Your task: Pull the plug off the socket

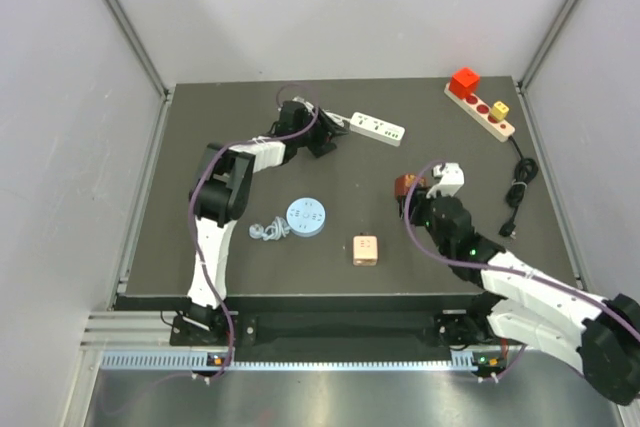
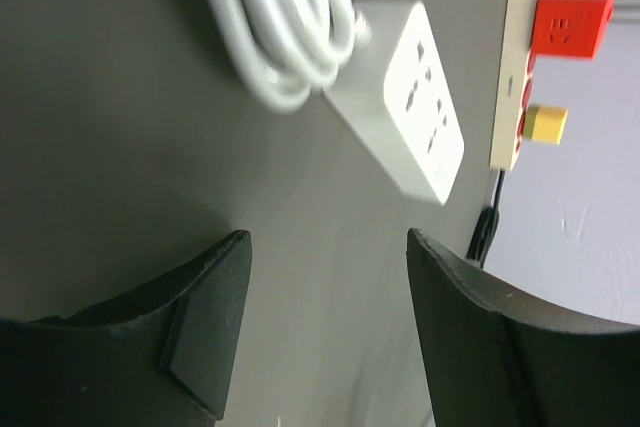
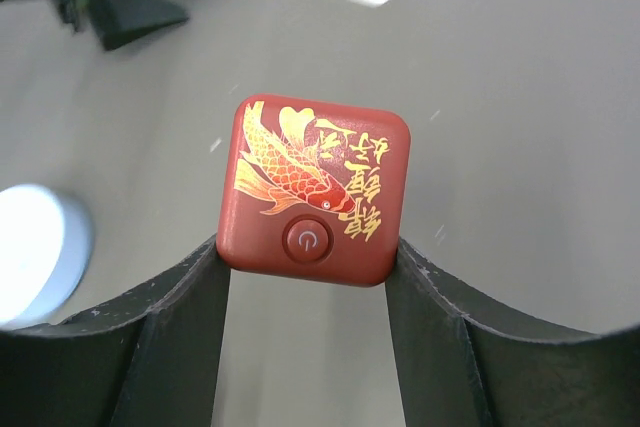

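The red cube will go back and down onto the mat next, beside the tan cube, with my right gripper moving it.
A beige power strip [image 1: 485,112] with red sockets lies at the back right, with a red cube plug [image 1: 464,80] and a small yellow plug [image 1: 501,108] in it; all three also show in the left wrist view: strip [image 2: 510,67], red plug [image 2: 572,17], yellow plug [image 2: 545,125]. My left gripper [image 1: 322,137] [image 2: 328,317] is open and empty above the mat, next to a white power strip [image 1: 376,129] [image 2: 425,97]. My right gripper [image 1: 420,192] [image 3: 308,252] is shut on a red cube with a gold koi picture and a power button [image 3: 315,190] [image 1: 405,185], at mid-right.
The white strip's coiled cord [image 2: 280,17] lies by the left gripper. A blue disc [image 1: 306,216], a small white cable bundle [image 1: 268,231] and a tan cube [image 1: 365,250] lie near the front middle. A black cable [image 1: 518,187] trails from the beige strip at the right edge.
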You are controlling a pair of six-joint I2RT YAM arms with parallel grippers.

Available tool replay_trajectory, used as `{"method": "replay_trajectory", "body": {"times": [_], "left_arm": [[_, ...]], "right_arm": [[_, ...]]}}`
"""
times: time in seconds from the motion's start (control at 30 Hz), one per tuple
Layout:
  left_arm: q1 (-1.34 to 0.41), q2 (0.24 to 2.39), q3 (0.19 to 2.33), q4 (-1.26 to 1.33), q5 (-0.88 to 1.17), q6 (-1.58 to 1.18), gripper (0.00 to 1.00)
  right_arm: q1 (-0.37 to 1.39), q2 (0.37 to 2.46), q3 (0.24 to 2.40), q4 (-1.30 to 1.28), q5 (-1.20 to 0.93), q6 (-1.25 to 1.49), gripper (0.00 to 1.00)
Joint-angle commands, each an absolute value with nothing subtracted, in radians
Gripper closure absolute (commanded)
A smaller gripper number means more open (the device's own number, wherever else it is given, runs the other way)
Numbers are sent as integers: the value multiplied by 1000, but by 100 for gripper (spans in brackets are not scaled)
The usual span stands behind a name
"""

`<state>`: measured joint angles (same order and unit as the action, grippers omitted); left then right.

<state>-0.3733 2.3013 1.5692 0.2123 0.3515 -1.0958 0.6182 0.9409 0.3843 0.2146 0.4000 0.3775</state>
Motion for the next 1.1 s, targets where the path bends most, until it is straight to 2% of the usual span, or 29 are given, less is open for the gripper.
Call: {"method": "replay_trajectory", "body": {"times": [0.0, 0.1, 0.23, 0.53, 0.67, 0.8, 0.9, 1.03, 1.07], "left_arm": [[-377, 2148, 1493, 192, 432, -1069, 33], [-385, 2031, 1398, 219, 466, -1080, 34], [-391, 1922, 1310, 236, 515, -1085, 36], [-410, 1634, 1111, 224, 563, -1052, 37], [-410, 1530, 1020, 198, 551, -1031, 37], [-408, 1471, 954, 231, 555, -1052, 37], [-410, 1466, 930, 255, 563, -1065, 37], [-411, 1457, 913, 270, 575, -1077, 36], [-411, 1454, 910, 282, 578, -1083, 37]], "right_arm": [[751, 793, 307, 304, 613, 443, 100], [856, 720, 223, 305, 741, 517, 100], [951, 741, 167, 301, 827, 566, 100], [1192, 997, 124, 345, 1100, 802, 100], [1236, 1095, 114, 367, 1123, 856, 94], [1334, 1172, 129, 295, 1143, 984, 84], [1434, 1216, 173, 155, 1176, 1148, 69], [1491, 1247, 257, -133, 1177, 1311, 24], [1502, 1244, 270, -173, 1172, 1331, 20]]}}
